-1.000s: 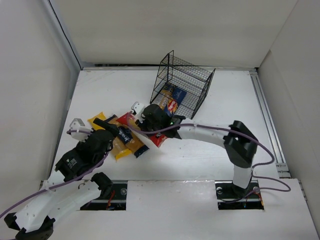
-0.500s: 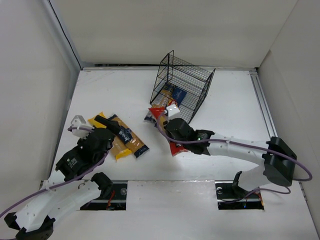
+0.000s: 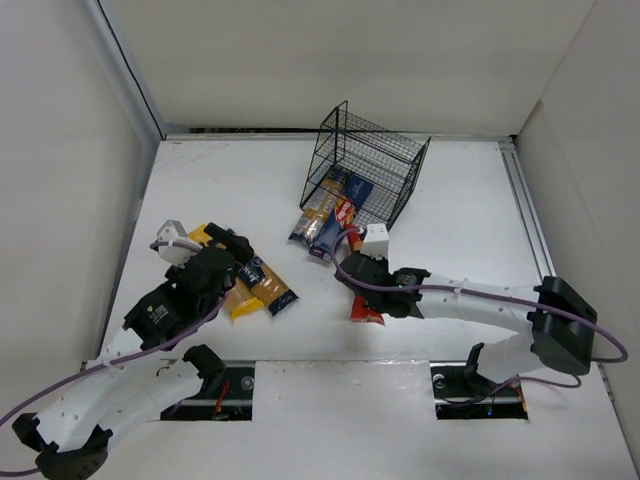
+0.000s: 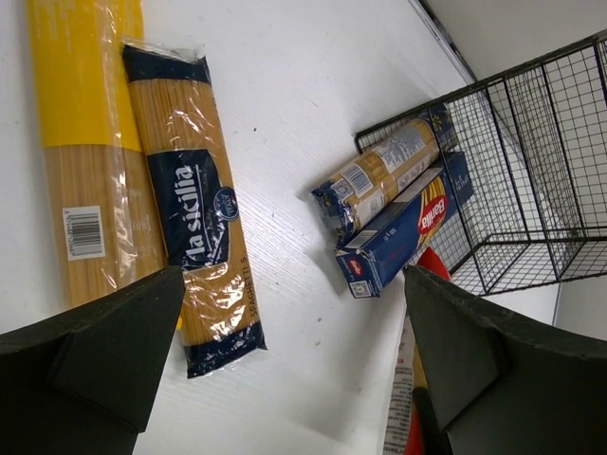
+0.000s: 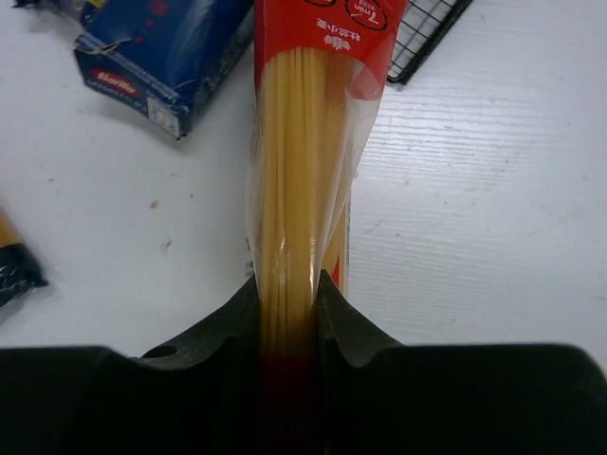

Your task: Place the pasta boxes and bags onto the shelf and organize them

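The space beside the blue box is free. I will move my right gripper outward and down next, into the shelf's opening there, and turn it in line with that box.
The black wire shelf lies at the back centre. A yellow bag with a dark blue label and a dark blue box stick out of its mouth. My right gripper is shut on a clear spaghetti bag with a red label, whose far end reaches the shelf's front edge. Its red near end shows behind the gripper. My left gripper is open and empty above a yellow bag and a dark-blue-labelled spaghetti bag.
White walls close in the table on the left, back and right. The blue box lies just left of the held bag. The left wrist view also shows the box and the bag beside it at the shelf.
My right gripper has carried the red-labelled bag from the left pile to the right, in front of the shelf mouth. My left gripper has shifted slightly up and right.
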`<state>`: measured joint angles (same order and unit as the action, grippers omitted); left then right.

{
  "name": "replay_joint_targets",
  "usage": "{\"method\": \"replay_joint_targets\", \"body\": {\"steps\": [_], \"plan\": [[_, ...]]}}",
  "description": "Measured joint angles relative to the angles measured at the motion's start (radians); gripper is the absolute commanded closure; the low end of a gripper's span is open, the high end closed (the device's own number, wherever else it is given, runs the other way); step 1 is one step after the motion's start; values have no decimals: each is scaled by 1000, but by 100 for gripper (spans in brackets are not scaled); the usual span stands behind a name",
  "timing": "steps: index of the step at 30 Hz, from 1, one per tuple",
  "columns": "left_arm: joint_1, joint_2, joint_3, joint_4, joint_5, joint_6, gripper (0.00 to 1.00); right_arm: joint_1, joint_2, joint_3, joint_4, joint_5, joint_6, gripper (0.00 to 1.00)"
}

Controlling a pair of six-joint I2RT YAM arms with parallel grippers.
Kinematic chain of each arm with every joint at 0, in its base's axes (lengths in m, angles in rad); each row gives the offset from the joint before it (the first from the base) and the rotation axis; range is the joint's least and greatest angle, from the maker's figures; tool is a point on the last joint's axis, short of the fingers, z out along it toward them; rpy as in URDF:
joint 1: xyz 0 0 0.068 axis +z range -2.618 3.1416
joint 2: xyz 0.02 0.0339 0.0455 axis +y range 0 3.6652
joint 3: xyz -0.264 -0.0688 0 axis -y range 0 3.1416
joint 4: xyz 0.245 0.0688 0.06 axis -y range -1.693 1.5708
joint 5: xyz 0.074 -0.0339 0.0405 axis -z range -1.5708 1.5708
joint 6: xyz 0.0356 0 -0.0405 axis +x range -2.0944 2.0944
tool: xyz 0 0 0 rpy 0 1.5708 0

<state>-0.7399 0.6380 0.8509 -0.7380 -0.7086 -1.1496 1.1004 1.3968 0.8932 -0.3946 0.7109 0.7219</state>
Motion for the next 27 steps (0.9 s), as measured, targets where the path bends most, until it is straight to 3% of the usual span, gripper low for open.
{"method": "replay_joint_targets", "body": {"steps": [11, 27], "plan": [[0, 16, 0, 16, 2, 21, 0, -21, 190, 133, -39, 106, 102, 100], [0, 101, 0, 36, 47, 43, 0, -180, 356, 249, -9, 124, 159, 100]]}}
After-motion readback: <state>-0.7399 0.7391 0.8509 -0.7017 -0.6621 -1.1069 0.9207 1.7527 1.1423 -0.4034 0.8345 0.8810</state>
